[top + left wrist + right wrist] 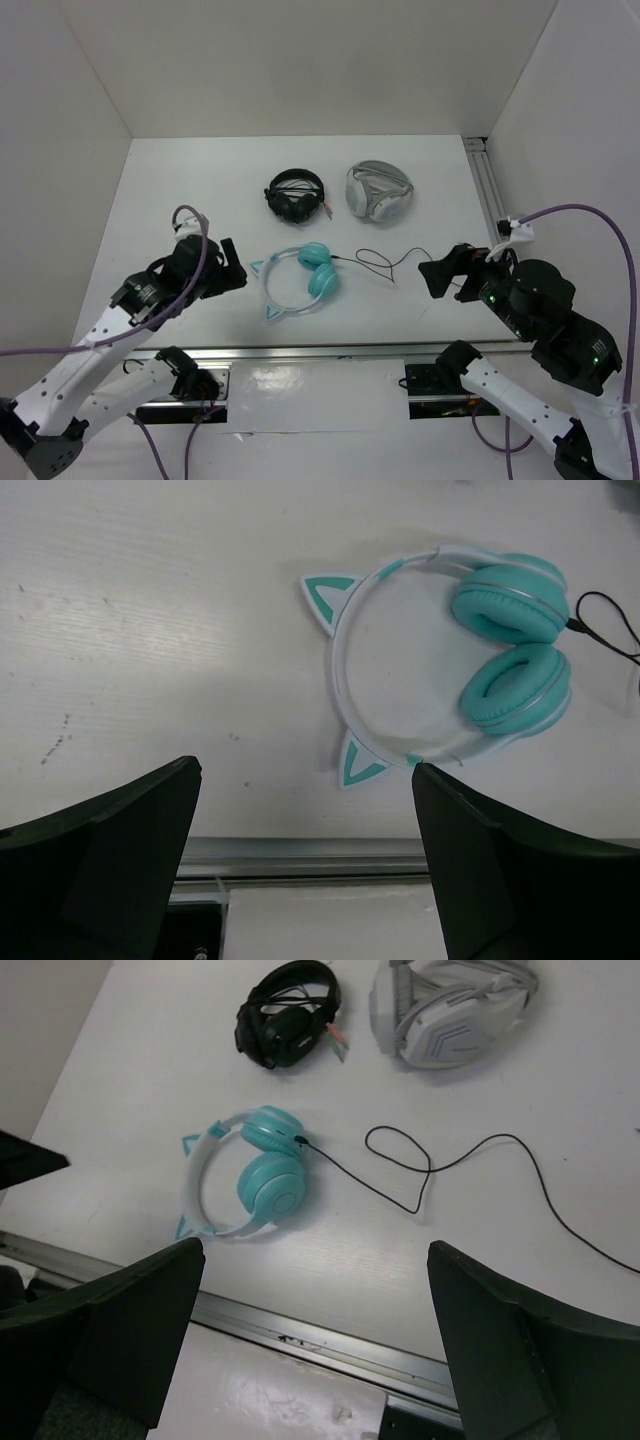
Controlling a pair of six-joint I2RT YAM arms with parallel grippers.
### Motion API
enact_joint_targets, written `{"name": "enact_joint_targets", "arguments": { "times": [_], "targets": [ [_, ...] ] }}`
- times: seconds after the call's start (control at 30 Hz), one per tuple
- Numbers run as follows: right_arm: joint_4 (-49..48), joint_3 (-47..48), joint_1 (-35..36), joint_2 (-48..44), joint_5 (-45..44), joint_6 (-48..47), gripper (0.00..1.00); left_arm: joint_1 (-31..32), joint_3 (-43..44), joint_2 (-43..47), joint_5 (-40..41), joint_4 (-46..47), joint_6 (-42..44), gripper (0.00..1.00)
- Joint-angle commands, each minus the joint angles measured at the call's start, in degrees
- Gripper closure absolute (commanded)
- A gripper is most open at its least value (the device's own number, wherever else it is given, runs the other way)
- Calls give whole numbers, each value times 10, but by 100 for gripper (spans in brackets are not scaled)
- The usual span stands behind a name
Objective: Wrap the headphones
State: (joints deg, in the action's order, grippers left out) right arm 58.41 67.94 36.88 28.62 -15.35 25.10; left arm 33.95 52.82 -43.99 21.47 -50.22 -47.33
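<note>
The headband's curve between the cat ears faces my left gripper, so it comes down to the right in the top view next and closes on that curve.
The teal headphones (318, 275) with a pale cat-ear headband lie flat near the table's front middle; they also show in the left wrist view (505, 650) and in the right wrist view (262, 1170). Their thin black cable (385, 262) runs loose to the right in a loop, clear in the right wrist view (420, 1175). My left gripper (232, 268) is open and empty, left of the headband. My right gripper (440, 275) is open and empty, over the right part of the cable. Both hover above the table.
Black headphones (295, 194) and white-grey headphones (378, 190) lie behind the teal pair. A metal rail (300, 352) runs along the table's front edge, and another rail (490, 185) runs along the right side. White walls enclose the table.
</note>
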Motion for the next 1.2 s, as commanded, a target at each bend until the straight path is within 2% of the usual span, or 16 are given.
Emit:
{"name": "enact_joint_targets", "arguments": {
  "times": [0.0, 0.2, 0.4, 0.47, 0.57, 0.73, 0.9, 0.97, 1.03, 1.07, 1.1, 1.13, 1.17],
  "targets": [
    [-65, -6, 4, 5, 47, -10, 0, 2, -48, -40, -29, 87, -43, 0],
    [-87, -19, 4, 2, 80, -22, 0, 8, -108, -166, -45, 211, -72, 0],
    [-105, -47, 4, -20, 111, -32, 0, 30, -95, -295, -3, 236, -112, 0],
    [-105, -47, 4, -20, 117, -32, 0, 38, -89, -317, 4, 236, -128, 3],
    [-105, -47, 4, -25, 117, -32, 0, 44, -89, -355, 11, 230, -154, 17],
    [-105, -41, 4, -25, 130, -37, 0, 44, -103, -389, 17, 229, -178, 18],
    [-105, -41, -1, -30, 130, -37, 0, 44, -98, -429, 23, 229, -190, 24],
    [-105, -41, -1, -30, 130, -37, 0, 44, -98, -440, 23, 229, -195, 40],
    [-105, -36, -1, -30, 136, -37, 0, 44, -98, -446, 18, 235, -196, 65],
    [-105, -36, -1, -30, 136, -37, 0, 49, -98, -441, 13, 235, -196, 84],
    [-105, -36, -1, -30, 136, -37, 0, 49, -104, -436, 13, 235, -201, 94],
    [-105, -30, -1, -30, 136, -37, 0, 49, -110, -429, 13, 235, -201, 100],
    [-111, -30, -1, -24, 141, -37, 0, 49, -110, -420, 7, 224, -201, 100]
  ]
}}
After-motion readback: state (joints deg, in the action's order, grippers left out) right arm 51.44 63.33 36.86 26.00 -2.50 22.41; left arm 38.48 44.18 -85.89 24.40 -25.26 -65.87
